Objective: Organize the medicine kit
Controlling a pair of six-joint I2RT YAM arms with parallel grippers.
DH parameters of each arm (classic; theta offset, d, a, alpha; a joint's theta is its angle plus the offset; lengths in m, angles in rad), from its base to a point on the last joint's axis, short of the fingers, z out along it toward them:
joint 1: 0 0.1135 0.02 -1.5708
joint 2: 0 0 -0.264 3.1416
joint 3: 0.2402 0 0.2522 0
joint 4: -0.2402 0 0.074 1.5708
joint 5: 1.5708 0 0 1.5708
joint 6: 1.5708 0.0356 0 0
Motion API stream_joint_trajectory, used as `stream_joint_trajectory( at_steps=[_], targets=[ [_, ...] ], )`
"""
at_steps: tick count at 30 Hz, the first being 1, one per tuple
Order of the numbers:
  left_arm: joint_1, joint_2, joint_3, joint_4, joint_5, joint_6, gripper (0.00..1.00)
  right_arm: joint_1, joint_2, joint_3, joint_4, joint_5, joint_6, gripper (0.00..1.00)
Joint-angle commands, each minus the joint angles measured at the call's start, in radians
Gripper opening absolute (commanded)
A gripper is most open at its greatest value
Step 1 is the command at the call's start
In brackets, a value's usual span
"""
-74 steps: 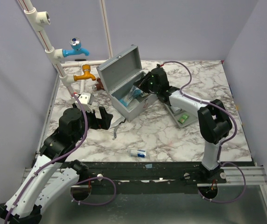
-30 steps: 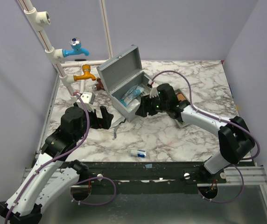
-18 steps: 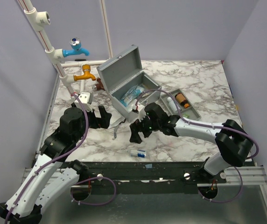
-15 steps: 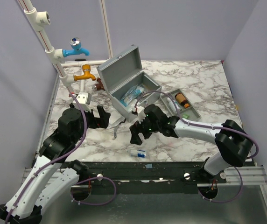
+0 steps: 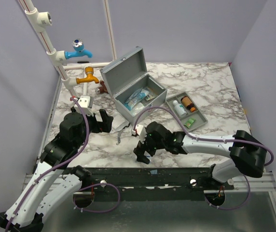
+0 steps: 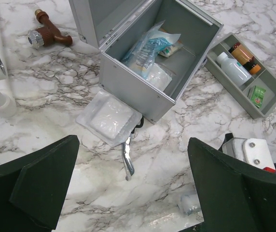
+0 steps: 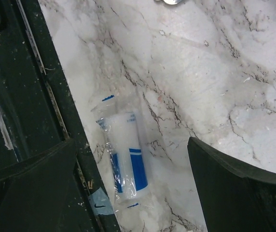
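The plastic-wrapped white roll lies below, lengthwise between the open fingers. My right gripper comes down around the roll's striped middle (image 5: 147,155) (image 7: 129,157) next and closes.
The medicine kit (image 5: 133,92) (image 6: 143,79), a grey metal box, stands with its lid up and packets inside. Its grey tray (image 5: 186,110) (image 6: 246,79), holding bottles and a green packet, lies on the marble to its right. My right gripper (image 5: 142,153) (image 7: 133,193) is open and hangs over a plastic-wrapped white roll with blue stripes (image 7: 126,159) at the table's near edge. The roll lies between the fingers, untouched. My left gripper (image 5: 105,122) (image 6: 135,193) is open and empty, left of the kit.
A clear gauze packet (image 6: 110,118) and scissors (image 6: 127,157) lie in front of the kit. A brown tap (image 6: 48,34) and white pipes with blue and orange taps (image 5: 77,50) stand at the back left. A black rail (image 7: 41,96) borders the near edge.
My right arm has swung from the kit down to the near edge and now hovers over the roll, its jaws opened wider. The left arm has barely moved.
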Motion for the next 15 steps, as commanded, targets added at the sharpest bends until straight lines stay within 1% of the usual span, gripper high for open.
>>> stream_joint_trajectory(
  at_steps=[1,7,15],
  targets=[
    [0.005,0.000,-0.002,0.003,-0.013,0.004,0.98,0.034,-0.006,-0.007,-0.021,0.077,-0.071,1.00],
    [0.004,-0.002,-0.002,0.005,-0.010,0.004,0.98,0.094,0.051,0.007,-0.054,0.120,-0.089,0.97],
    [0.004,0.002,-0.004,0.007,-0.004,0.006,0.99,0.117,0.074,0.013,-0.058,0.174,-0.051,0.87]
  ],
)
